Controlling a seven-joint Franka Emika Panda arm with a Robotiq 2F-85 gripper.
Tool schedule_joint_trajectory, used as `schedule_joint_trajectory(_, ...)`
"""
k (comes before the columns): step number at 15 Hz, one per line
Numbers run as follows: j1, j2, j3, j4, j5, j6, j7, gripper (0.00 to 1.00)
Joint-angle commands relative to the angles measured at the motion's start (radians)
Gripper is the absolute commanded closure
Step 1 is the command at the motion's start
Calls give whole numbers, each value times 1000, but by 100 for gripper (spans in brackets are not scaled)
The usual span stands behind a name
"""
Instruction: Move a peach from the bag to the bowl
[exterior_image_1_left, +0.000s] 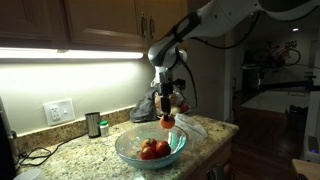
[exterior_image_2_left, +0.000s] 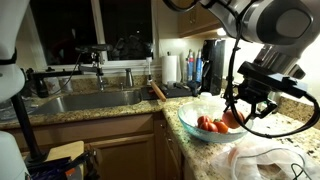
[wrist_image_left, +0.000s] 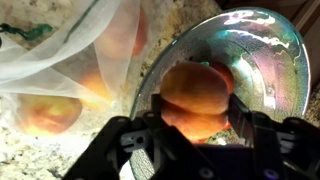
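The peach, still above the bowl's rim, should next go down into the open bowl beside the red fruits and be released.
My gripper is shut on the peach, an orange-red fruit held between the two fingers. In both exterior views the peach hangs just above the rim of the bowl, on the bowl's side towards the bag. The clear glass bowl holds a few darker red fruits. The dark wrinkly bag stands just behind the gripper, partly hidden by it.
A whitish plastic sheet lies beside the bowl, with orange fruits showing through it. A small dark can stands by the wall. A sink and paper towel roll lie beyond. The granite counter edge is close.
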Motion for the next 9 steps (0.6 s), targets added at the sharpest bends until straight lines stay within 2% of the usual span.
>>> schedule_joint_trajectory(1, -7, 17, 2, 15, 4, -2, -13, 59)
schedule_joint_trajectory(9, -11, 46, 4, 21, 1, -6, -13, 59)
